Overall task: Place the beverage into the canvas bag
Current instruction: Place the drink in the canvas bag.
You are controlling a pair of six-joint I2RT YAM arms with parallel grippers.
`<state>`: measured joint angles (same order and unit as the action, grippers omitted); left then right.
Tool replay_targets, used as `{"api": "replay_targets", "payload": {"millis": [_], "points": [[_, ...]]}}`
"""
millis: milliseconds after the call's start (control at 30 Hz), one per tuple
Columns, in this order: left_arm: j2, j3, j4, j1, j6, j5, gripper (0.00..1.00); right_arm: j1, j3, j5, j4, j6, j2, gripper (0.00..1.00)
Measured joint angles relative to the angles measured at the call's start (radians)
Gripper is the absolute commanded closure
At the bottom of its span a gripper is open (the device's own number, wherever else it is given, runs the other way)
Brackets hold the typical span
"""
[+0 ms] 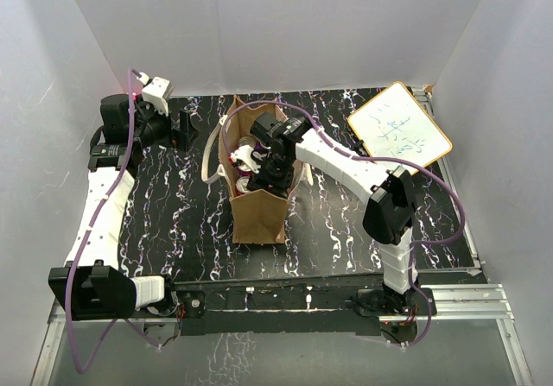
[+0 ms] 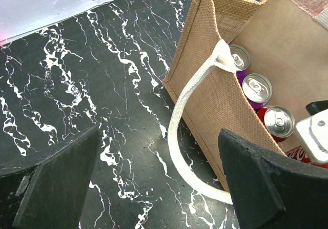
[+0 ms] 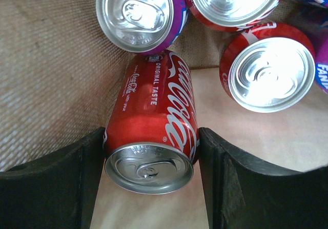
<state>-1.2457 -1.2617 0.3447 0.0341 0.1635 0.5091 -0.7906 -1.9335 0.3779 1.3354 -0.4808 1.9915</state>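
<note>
The bag's bare bottom lies below my right gripper. I will next lower the gripper along the bag's woven side and release the Coca-Cola can [image 3: 154, 116] there.
The canvas bag [image 1: 259, 213] stands open mid-table; it is a brown tote with cream handles [image 2: 179, 116]. My right gripper [image 1: 268, 168] reaches down inside it. In the right wrist view its fingers [image 3: 82, 178] press both sides of a red Coca-Cola can [image 3: 154, 116], top towards the camera, over the bag's floor beside the woven wall [image 3: 46, 60]. Several other cans stand in the bag, among them a purple one [image 3: 138, 14] and a red one [image 3: 269, 73]. My left gripper [image 2: 159, 162] is open and empty over the table left of the bag [image 2: 215, 85].
A whiteboard with writing [image 1: 399, 131] lies at the back right. White walls enclose the black marbled table [image 1: 173, 213]. The bag's loose handle sticks out from the bag's rim above the table near my left gripper's right finger [image 2: 251, 172]. Three can tops [image 2: 256, 88] show in the left wrist view.
</note>
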Motion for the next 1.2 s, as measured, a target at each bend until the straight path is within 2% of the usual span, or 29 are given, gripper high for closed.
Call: {"api": "replay_targets", "payload": {"millis": [267,600,867,1200], "points": [[0.0,0.004,0.0,0.002,0.0,0.0,0.03,0.001,0.008,0.009,-0.017,0.0,0.024,0.75],[0.0,0.005,0.001,0.003,-0.001,0.0,0.03,0.005,0.103,0.034,-0.107,-0.019,0.022,0.69],[0.006,0.005,0.008,0.005,-0.001,0.0,0.03,0.008,0.184,0.068,-0.186,-0.015,0.002,0.59],[0.039,0.019,0.011,0.019,-0.005,0.004,0.03,0.008,0.23,0.092,-0.238,-0.01,-0.016,0.36]]}}
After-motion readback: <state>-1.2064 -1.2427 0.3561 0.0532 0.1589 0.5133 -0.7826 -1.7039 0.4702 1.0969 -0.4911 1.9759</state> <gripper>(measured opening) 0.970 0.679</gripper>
